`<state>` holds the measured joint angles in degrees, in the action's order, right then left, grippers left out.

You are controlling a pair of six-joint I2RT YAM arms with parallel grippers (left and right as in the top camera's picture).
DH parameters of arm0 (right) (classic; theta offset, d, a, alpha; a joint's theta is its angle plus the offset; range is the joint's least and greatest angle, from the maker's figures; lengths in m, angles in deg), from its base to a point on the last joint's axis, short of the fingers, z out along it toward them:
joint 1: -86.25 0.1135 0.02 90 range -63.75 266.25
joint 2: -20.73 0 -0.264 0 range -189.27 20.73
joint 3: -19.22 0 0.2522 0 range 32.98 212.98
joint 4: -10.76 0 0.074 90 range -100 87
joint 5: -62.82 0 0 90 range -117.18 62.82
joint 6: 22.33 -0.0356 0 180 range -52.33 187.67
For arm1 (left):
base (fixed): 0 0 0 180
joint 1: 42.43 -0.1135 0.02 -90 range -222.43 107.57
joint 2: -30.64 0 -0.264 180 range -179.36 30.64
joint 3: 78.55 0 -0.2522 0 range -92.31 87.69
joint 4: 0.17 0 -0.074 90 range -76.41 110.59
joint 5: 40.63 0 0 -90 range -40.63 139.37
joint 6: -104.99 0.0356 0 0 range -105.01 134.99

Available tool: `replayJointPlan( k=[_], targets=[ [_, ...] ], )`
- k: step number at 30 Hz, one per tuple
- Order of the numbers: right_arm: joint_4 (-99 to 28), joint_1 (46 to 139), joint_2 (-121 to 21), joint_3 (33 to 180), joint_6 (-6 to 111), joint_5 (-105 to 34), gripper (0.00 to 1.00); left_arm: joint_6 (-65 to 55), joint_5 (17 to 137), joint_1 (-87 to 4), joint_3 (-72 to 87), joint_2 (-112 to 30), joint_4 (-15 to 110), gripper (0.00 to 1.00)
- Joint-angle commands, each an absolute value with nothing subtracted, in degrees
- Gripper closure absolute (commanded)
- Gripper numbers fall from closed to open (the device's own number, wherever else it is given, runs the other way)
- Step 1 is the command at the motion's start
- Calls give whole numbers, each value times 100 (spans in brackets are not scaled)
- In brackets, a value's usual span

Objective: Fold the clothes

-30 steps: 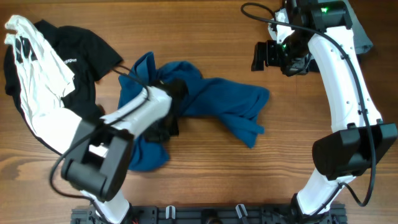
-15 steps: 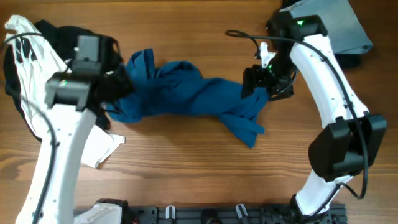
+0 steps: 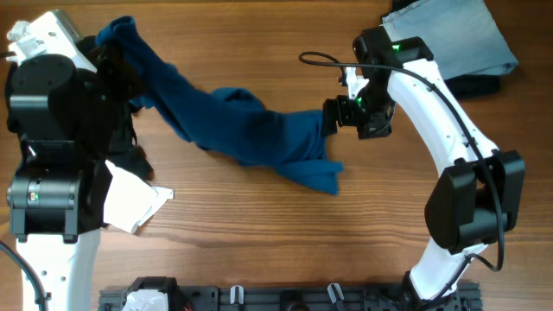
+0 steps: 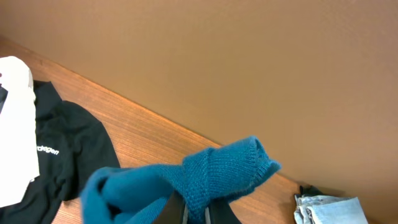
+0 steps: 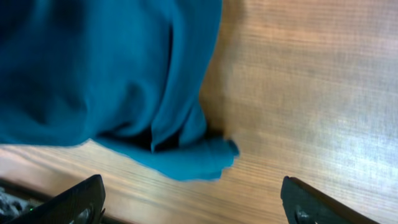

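Note:
My right gripper's fingers span bare wood, so it should lower outward onto the far corner of the shirt's loose end point(image 3: 316, 122).
The deep-blue shirt point(image 3: 251, 130) stretches across the table from the far left to its middle. My left gripper point(image 3: 112, 52) is raised high and shut on one end of the shirt, and the left wrist view shows a ribbed edge point(image 4: 217, 171) pinched between the jaws point(image 4: 199, 214). My right gripper point(image 3: 334, 117) is open just above the shirt's right end. In the right wrist view its jaws point(image 5: 196, 205) stand wide apart over bare wood, with the shirt point(image 5: 106, 74) just ahead. The black tee point(image 4: 62, 149) and the white garment point(image 4: 15, 143) lie at the far left, mostly hidden overhead by my left arm.
A folded pale denim garment point(image 3: 454, 34) lies at the back right corner on something dark point(image 3: 473, 85); it also shows in the left wrist view point(image 4: 326, 211). A white piece of cloth point(image 3: 134, 203) pokes out beside my left arm.
My left arm has lifted its end of the blue shirt up and to the far left, pulling the shirt out long. My right gripper has moved left and lower to the shirt's right end.

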<state>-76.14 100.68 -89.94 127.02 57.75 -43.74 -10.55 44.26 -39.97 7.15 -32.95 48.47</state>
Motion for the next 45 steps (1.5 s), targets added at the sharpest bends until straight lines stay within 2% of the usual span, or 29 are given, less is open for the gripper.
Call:
replayJointPlan(
  k=[1, 6, 15, 21, 26, 34, 35, 36, 38, 41, 45],
  targets=[
    [-7094, 10066, -8883, 12494, 5863, -4688, 6, -939, 4383, -4041, 656, -3389, 4770, 96],
    [-5975, 10066, -8904, 11707, 5520, -4916, 7, -939, 4418, -4041, 656, -3483, 4766, 96],
    [-3665, 10405, -9125, 10560, 4796, -5296, 25, -941, 4481, -4041, 656, -3486, 4895, 96],
    [-3308, 10468, -9429, 10560, 4661, -5165, 31, -943, 4546, -4041, 656, -3486, 4925, 96],
    [-3136, 10385, -9532, 10560, 4530, -4334, 36, -943, 4542, -4041, 656, -3486, 4989, 96],
    [-2587, 10385, -9954, 10562, 4667, -4669, 40, -943, 4542, -4041, 656, -3497, 5030, 96],
    [-2548, 10383, -9954, 10571, 4667, -4669, 46, -943, 4542, -4041, 656, -3497, 5037, 96],
    [-2543, 10377, -9947, 10630, 4669, -4667, 60, -943, 4542, -4041, 656, -3497, 5046, 96],
    [-2578, 10287, -9901, 10936, 4717, -4645, 96, -943, 4540, -4041, 656, -3497, 5043, 96],
    [-2933, 10012, -9685, 11607, 4857, -4649, 96, -939, 4479, -4043, 656, -3497, 5039, 96],
    [-4159, 9557, -9396, 13006, 5701, -4776, 96, -946, 4350, -4041, 656, -3497, 4840, 96]
  ],
)
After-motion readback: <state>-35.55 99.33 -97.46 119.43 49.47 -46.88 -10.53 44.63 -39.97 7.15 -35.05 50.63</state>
